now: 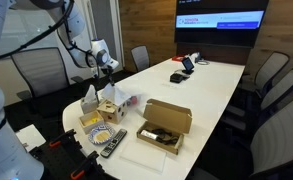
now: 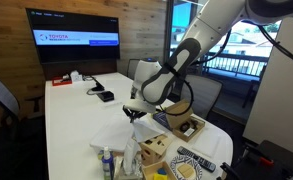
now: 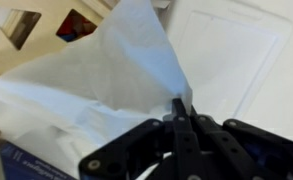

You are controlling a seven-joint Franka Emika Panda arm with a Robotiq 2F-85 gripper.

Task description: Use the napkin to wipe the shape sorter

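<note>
I will lower my gripper beside the shape sorter (image 2: 152, 150), toward the small bottle (image 2: 107, 161), and release the napkin's corner there, since the white napkin still hangs above the table.
My gripper (image 3: 179, 112) is shut on a corner of the white napkin (image 3: 106, 70), which hangs spread out below it over the table. In both exterior views the gripper (image 2: 136, 113) (image 1: 106, 67) holds the napkin (image 2: 116, 133) above the table's near end. The shape sorter (image 2: 152, 150), a light-wood cube with dark holes, stands on the table beside and below the napkin, apart from the gripper. It also shows in an exterior view (image 1: 108, 107). A light-wood face with dark holes (image 3: 26, 25) shows at the top left of the wrist view.
An open brown cardboard box (image 1: 164, 125) (image 2: 186, 127) lies beside the cube. A low yellowish tray (image 1: 96, 120), a bowl (image 1: 101, 135), a remote (image 1: 113, 144) (image 2: 191, 157) and a small bottle (image 2: 107, 163) crowd the table's end. Office chairs ring the table; a screen hangs on the wall.
</note>
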